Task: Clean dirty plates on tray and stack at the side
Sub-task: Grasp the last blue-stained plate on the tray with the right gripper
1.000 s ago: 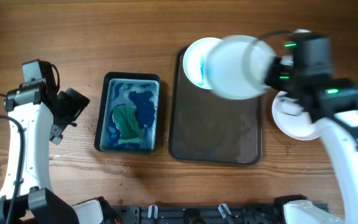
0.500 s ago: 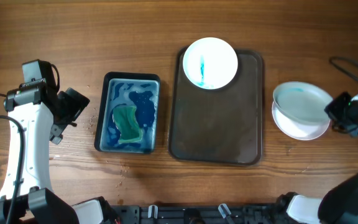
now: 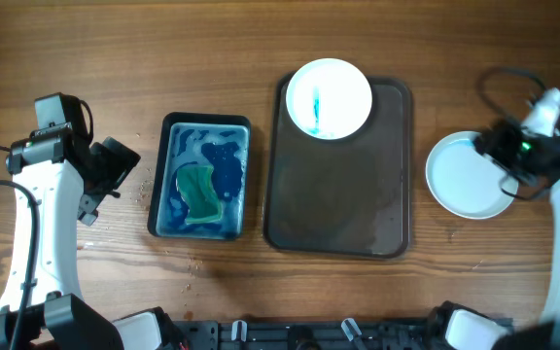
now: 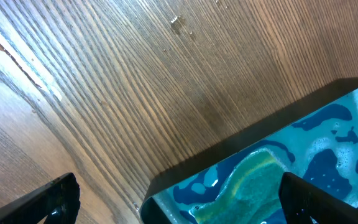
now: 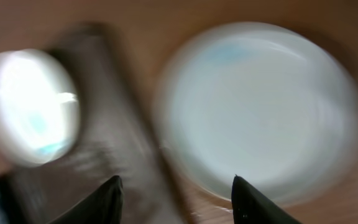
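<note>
I will next move my right gripper to the left in the overhead view and then down onto the plate's rim facing the stack (image 3: 368, 100) (image 5: 73, 91), because the tray's plate has blue streaks on it.
One white plate (image 3: 329, 97) with a blue streak lies on the far left corner of the dark tray (image 3: 338, 194). It shows blurred in the right wrist view as the plate (image 5: 30, 106) on the tray (image 5: 104, 149). Right of the tray, white plates (image 3: 467, 177) lie flat on the table, looking like a single disc from above; a faint blue mark shows on the top plate (image 5: 260, 106). My right gripper (image 3: 502, 154) hovers at their far right edge, jaws (image 5: 179, 200) open and empty. My left gripper (image 3: 115, 167) stands open left of the basin, empty (image 4: 179, 205).
A black basin (image 3: 200, 175) with blue water and a green sponge (image 3: 197, 192) stands left of the tray; its corner (image 4: 185, 171) and sponge (image 4: 247, 180) show between my left fingers. Cables run near the right arm. Water drops speckle the wood near the basin.
My right gripper carried a plate from over the tray to the plates on the right, where it now lies flat, and has opened. The left arm has not moved.
</note>
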`<state>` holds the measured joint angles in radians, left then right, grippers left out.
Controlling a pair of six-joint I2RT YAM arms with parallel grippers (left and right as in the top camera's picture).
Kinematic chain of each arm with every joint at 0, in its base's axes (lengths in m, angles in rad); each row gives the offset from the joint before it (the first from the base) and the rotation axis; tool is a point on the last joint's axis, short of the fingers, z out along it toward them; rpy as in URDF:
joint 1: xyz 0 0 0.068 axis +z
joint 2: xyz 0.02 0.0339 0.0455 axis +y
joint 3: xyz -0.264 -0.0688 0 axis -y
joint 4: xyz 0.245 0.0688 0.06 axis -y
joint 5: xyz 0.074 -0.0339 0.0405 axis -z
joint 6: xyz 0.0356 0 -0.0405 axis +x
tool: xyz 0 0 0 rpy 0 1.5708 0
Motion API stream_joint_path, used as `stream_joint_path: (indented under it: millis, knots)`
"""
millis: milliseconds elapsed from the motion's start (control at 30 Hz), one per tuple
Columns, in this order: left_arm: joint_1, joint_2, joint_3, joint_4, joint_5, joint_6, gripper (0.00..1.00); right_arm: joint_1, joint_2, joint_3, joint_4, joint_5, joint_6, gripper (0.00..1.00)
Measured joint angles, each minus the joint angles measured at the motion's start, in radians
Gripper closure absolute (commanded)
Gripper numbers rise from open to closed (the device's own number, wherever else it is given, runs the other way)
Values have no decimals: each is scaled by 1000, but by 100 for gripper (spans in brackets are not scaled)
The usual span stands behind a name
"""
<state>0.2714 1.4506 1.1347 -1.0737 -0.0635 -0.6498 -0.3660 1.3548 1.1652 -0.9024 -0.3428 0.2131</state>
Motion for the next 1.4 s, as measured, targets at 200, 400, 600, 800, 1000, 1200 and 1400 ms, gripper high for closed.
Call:
stream_joint_path:
  millis: [200, 400, 600, 800, 1000, 1200, 1400]
  knots:
    - [0, 0, 0, 0, 0, 0, 0, 334, -78, 23, 124, -66, -75, 47]
    - [0, 0, 0, 0, 0, 0, 0, 552, 76, 10, 335, 143, -114, 50]
    - [0, 0, 0, 0, 0, 0, 0, 570, 339, 0, 593, 247, -130, 45]
    - [0, 0, 0, 0, 0, 0, 0, 566, 546, -5, 814, 308, -164, 46]
    - [0, 0, 0, 0, 0, 0, 0, 566, 650, -6, 862, 357, -171, 76]
    - [0, 0, 0, 0, 0, 0, 0, 565, 653, -2, 806, 370, -119, 96]
    - [0, 0, 0, 0, 0, 0, 0, 563, 609, 3, 644, 330, -53, 96]
